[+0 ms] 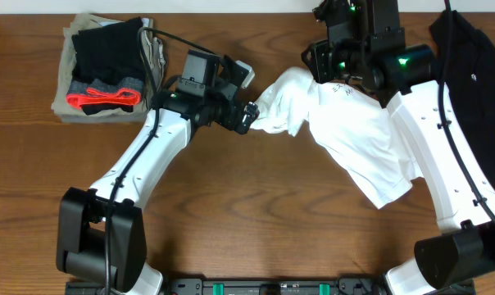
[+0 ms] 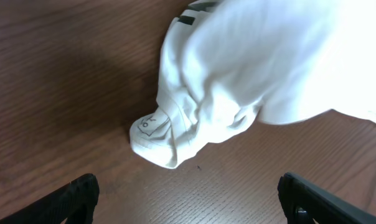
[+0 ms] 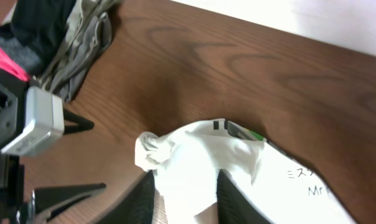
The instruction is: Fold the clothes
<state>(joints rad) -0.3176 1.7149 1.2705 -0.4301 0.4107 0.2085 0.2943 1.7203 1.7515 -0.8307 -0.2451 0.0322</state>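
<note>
Next, my left gripper comes down and shifts onto the loose fold beside the printed tip at the shirt's bunched end.
A white T-shirt with small print lies crumpled across the right middle of the table, and one end is drawn out to a bunched tip. My left gripper stands wide open just short of that tip, with nothing between its fingers. My right gripper hangs over the shirt's upper part. Its jaws stand a little apart with white cloth lying loosely between them. A black shirt lies at the far right, partly under the right arm.
A stack of folded clothes in black, grey and khaki, with a red-orange strip, sits at the back left corner, also seen in the right wrist view. Bare wooden table lies in front.
</note>
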